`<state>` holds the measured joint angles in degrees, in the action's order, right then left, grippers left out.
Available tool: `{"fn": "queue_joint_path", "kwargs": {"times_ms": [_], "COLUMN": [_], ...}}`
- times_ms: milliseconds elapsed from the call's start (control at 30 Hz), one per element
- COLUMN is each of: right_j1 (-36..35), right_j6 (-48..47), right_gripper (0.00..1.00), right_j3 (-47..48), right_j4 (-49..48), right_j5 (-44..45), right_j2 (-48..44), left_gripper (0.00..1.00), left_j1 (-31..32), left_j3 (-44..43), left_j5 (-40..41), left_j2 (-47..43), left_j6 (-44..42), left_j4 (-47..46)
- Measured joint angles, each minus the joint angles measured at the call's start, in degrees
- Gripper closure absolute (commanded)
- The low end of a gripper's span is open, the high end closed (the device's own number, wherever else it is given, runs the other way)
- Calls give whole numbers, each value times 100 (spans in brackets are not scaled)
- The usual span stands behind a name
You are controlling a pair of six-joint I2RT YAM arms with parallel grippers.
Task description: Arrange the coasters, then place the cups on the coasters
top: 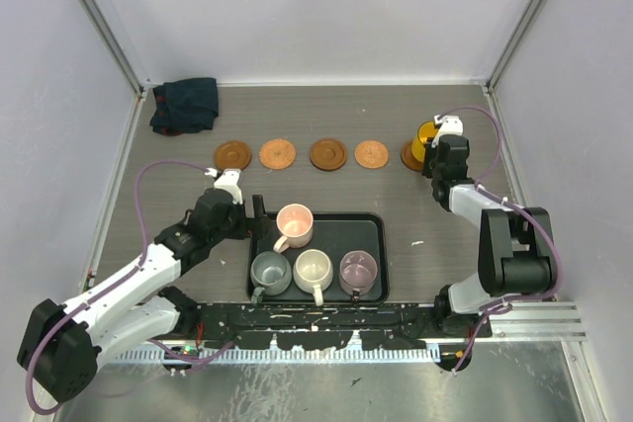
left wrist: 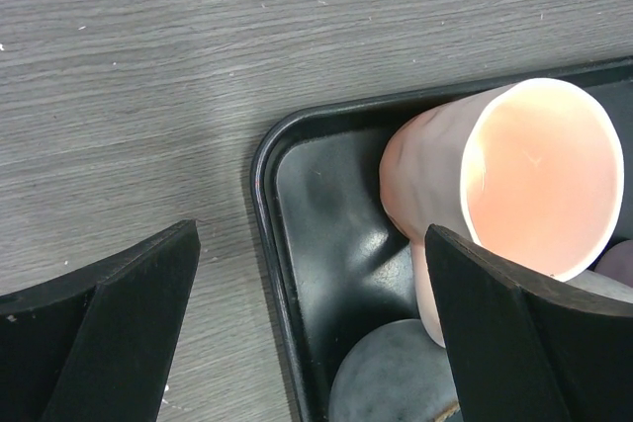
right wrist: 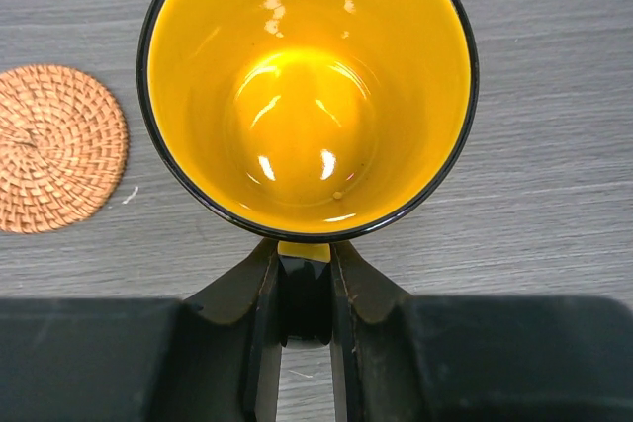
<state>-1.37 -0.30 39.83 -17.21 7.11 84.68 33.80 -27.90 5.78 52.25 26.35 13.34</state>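
The end coaster (top: 412,156) peeks out toward its woven neighbor, so my right gripper needs to shift the yellow cup that way, then lower it onto the end coaster.
Four round brown coasters (top: 278,153) lie in a row across the far table. A fifth coaster (top: 408,157) peeks out from under the yellow cup (top: 427,139) at the right end. My right gripper (top: 436,152) is shut on that cup's handle (right wrist: 306,251); the cup (right wrist: 307,86) hides the coaster below, and one woven coaster (right wrist: 59,148) shows to its left. The pink cup (top: 295,224), grey-green cup (top: 269,273), cream cup (top: 314,270) and mauve cup (top: 358,270) stand in the black tray (top: 341,234). My left gripper (left wrist: 312,236) is open, straddling the tray's left rim (left wrist: 265,205) beside the pink cup (left wrist: 514,175).
A dark folded cloth (top: 185,105) lies at the far left corner. White walls with metal posts close in the table on three sides. A small white scrap (top: 417,242) lies right of the tray.
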Motion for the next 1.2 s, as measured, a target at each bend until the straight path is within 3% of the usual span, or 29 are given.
{"fn": "queue_joint_path", "kwargs": {"times_ms": [1200], "right_j1": [63], "right_j6": [-160], "right_gripper": [99], "right_j3": [507], "right_j4": [127], "right_j5": [-380], "right_j2": [883], "left_gripper": [2], "left_j1": [0], "left_j3": [-101], "left_j5": [4], "left_j2": [315], "left_j6": [-24], "left_j4": [-76]}}
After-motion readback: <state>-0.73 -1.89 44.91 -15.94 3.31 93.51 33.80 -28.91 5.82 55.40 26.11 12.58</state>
